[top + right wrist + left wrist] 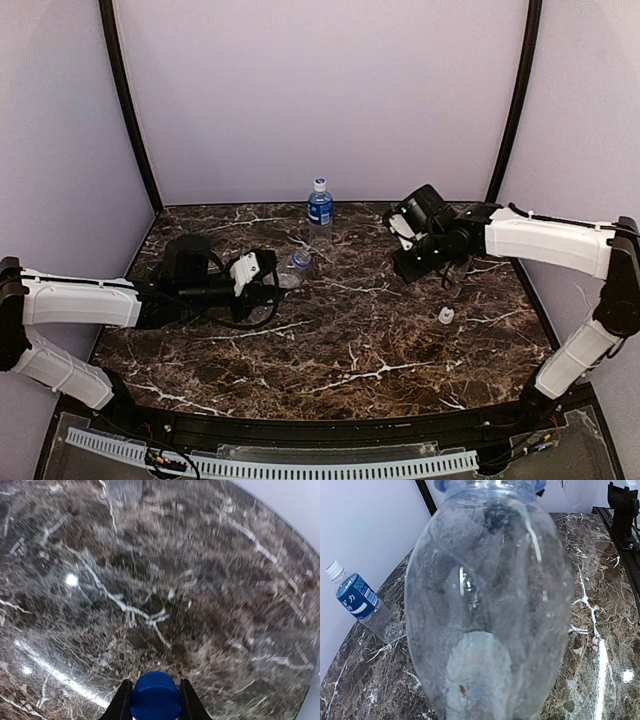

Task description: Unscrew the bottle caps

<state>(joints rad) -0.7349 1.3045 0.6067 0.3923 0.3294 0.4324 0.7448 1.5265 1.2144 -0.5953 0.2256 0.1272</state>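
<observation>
I will lower the blue cap (156, 696) with my right gripper next, onto the bare marble beside the loose white cap (446, 315). Then I will lift the gripper.
My left gripper (262, 275) is shut on a clear bottle (295, 265) with a blue label, held leaning with its neck up. That bottle (490, 605) fills the left wrist view and hides the fingers; its neck carries a blue ring and no cap. My right gripper (155, 684) is shut on the blue cap (156, 696) and holds it above the marble; it is at right centre in the top view (405, 268). A blue-labelled bottle (320, 207) with a white cap (320, 185) stands at the back centre and also shows in the left wrist view (360, 605). A loose white cap (446, 315) lies on the table.
The dark marble table (350, 350) is enclosed by pale purple walls with black corner posts (130, 110). A black rail runs along the near edge (330, 432). The right wrist view is blurred.
</observation>
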